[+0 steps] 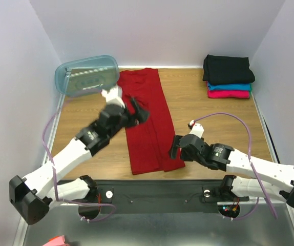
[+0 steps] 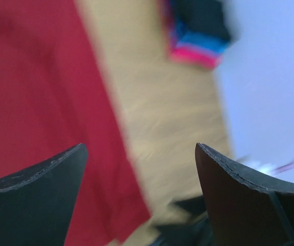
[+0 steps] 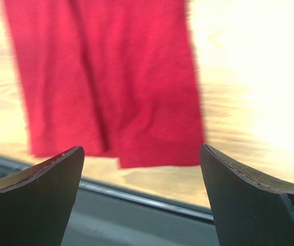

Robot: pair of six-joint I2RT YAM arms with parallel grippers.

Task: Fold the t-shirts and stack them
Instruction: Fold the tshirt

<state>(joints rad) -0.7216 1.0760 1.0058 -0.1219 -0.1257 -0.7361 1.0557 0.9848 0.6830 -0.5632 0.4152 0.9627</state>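
Note:
My left gripper should next move back and down to the strip's near corner, because that corner lies below it toward the rail and my right gripper faces the other one.
A deep red t-shirt lies on the wooden table as a long strip folded lengthwise, running from the back wall toward the near edge. My left gripper hovers open over the strip's left edge, about halfway along; its wrist view shows the red cloth below and to the left. My right gripper stands open just off the strip's near right corner, with the red hem ahead of its empty jaws. Folded black, teal and magenta t-shirts are stacked at the back right.
A translucent pale blue tub leans at the back left corner. A dark metal rail carries the arm bases along the near edge. White walls close in the left, back and right sides.

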